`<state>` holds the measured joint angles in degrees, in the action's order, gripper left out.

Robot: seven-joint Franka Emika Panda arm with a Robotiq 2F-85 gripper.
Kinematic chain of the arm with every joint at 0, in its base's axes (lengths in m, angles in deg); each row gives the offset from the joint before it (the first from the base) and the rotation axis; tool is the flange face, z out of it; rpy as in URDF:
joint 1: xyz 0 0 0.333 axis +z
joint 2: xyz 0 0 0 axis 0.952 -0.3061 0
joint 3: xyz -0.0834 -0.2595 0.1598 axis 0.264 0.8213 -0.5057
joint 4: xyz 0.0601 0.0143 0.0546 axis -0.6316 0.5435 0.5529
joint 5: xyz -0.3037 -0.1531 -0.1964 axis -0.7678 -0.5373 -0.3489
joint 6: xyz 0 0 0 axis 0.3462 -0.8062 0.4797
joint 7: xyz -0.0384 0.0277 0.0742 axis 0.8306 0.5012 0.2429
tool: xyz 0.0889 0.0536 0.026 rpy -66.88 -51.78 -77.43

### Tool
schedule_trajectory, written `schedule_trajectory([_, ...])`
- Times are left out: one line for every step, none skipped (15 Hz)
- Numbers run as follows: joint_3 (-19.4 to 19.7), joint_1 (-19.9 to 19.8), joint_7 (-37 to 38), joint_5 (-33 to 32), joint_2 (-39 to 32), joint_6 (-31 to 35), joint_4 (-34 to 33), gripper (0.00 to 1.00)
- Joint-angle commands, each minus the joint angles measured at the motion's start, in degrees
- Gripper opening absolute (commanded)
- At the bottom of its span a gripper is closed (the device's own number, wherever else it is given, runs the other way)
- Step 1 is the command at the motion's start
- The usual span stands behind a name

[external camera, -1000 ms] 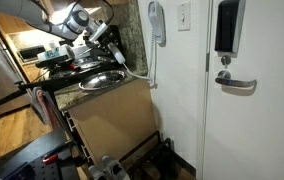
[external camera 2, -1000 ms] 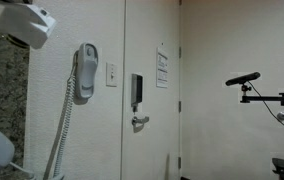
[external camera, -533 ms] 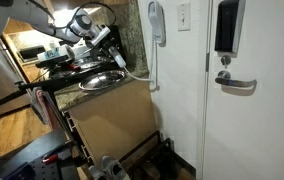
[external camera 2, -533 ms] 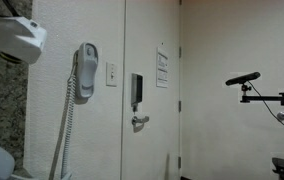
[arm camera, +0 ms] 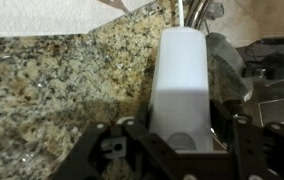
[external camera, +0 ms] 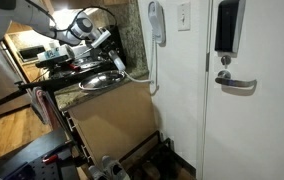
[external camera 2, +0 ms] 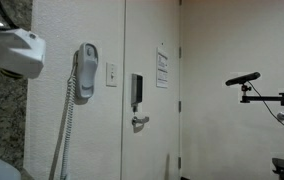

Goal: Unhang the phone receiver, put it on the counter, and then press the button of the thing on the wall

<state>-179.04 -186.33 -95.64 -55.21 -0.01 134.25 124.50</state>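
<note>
The rim of the round metal lid [external camera: 114, 74] lies below the gripper, so the robot needs to lower the receiver, which still hangs above the counter, onto that rim next and let it go.
In the wrist view the pale grey-white phone receiver [arm camera: 180, 80] runs lengthwise between the jaws of my gripper [arm camera: 182, 132], which is shut on its near end. It hangs just above the speckled granite counter [arm camera: 52, 90]. In an exterior view the gripper [external camera: 109, 58] is low over the counter [external camera: 130, 80] beside the pan, left of the grey wall unit [external camera: 157, 22]. The white cord [external camera: 152, 62] trails from the wall unit towards the gripper. The wall unit [external camera 2: 86, 72] and its cord [external camera 2: 64, 125] also show in an exterior view, with the arm's white wrist [external camera 2: 12, 52] at the left edge.
A round metal pan sits on the counter under the arm. A white wall stands at the counter's back. Right of the wall unit are a light switch [external camera: 184, 15] and a door with a lever handle [external camera: 237, 85]. A black camera on a mounting arm [external camera 2: 247, 78] stands far right.
The gripper has moved down and slightly leftward towards the counter with the receiver in it. Its grip has not changed.
</note>
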Motion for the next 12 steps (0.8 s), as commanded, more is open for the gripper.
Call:
schedule_trajectory([-0.5, -1.8, -4.0, 2.1, 3.4, -5.6, -5.4, 0.38])
schedule_trajectory([-0.4, -1.8, -4.8, 2.3, 4.2, -7.3, -6.4, 0.38])
schedule_trajectory([-0.2, -1.9, -5.7, 2.4, 4.8, -8.8, -7.2, 0.38])
schedule_trajectory([-0.1, -2.0, -6.6, 2.3, 5.5, -10.4, -8.2, 0.38])
schedule_trajectory([0.0, -2.0, -7.5, 2.4, 5.9, -11.7, -8.9, 0.38])
schedule_trajectory([0.3, -1.9, -8.3, 2.4, 6.3, -12.9, -9.8, 0.38])
schedule_trajectory([0.4, -1.9, -9.3, 2.4, 6.7, -13.8, -10.6, 0.38])
schedule_trajectory([0.6, -1.9, -10.3, 2.3, 7.1, -14.6, -11.6, 0.38])
schedule_trajectory([0.7, -1.9, -11.3, 2.3, 7.4, -15.4, -12.4, 0.38])
schedule_trajectory([0.6, -2.0, -12.7, 2.4, 7.8, -16.0, -13.4, 0.38])
schedule_trajectory([0.3, -2.2, -14.3, 2.8, 8.0, -16.1, -14.3, 0.38])
schedule_trajectory([0.1, -2.4, -15.8, 3.0, 8.5, -17.1, -15.4, 0.38])
